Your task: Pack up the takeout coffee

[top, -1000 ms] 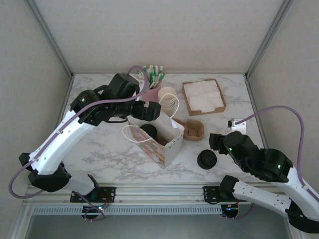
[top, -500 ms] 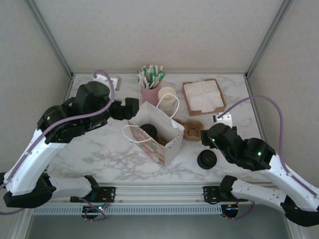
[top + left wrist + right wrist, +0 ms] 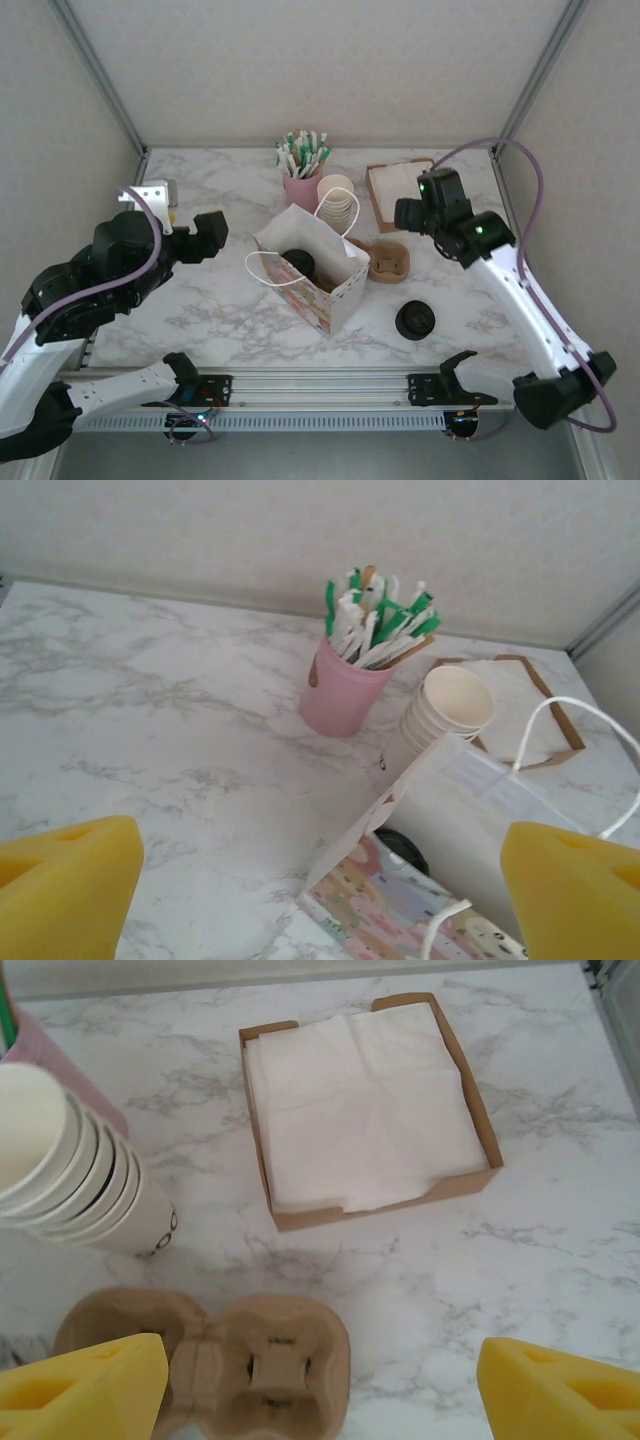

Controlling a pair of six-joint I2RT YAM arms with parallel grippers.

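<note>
Outward and down, I will lower my open right gripper onto the middle of the white napkin (image 3: 399,182) (image 3: 364,1112) and pinch it there, since it lies flat and uncovered.
The takeout coffee (image 3: 298,263) stands inside the open patterned paper bag (image 3: 322,285) at the table's middle, with its round black lid facing up. In the left wrist view a sliver of that lid (image 3: 402,848) shows behind the bag's wall (image 3: 440,810). My left gripper (image 3: 212,238) hangs open to the left of the bag, apart from it, its yellow fingertips (image 3: 65,890) with nothing between them. My right gripper (image 3: 408,215) hovers open at the back right, over the marble between the cardboard cup carrier (image 3: 255,1365) and the napkin tray (image 3: 365,1110), and holds nothing.
A stack of loose black lids (image 3: 415,320) lies right of the bag near the front. Lidless cream cups (image 3: 338,200) and a pink cup of stirrers (image 3: 302,180) stand behind the bag. The carrier (image 3: 388,260) sits just right of the bag. Bare marble lies at front left.
My left arm pulled back from above the bag to the left, open. My right arm swung from the front right, by the loose lids, up to the back near the napkin tray.
</note>
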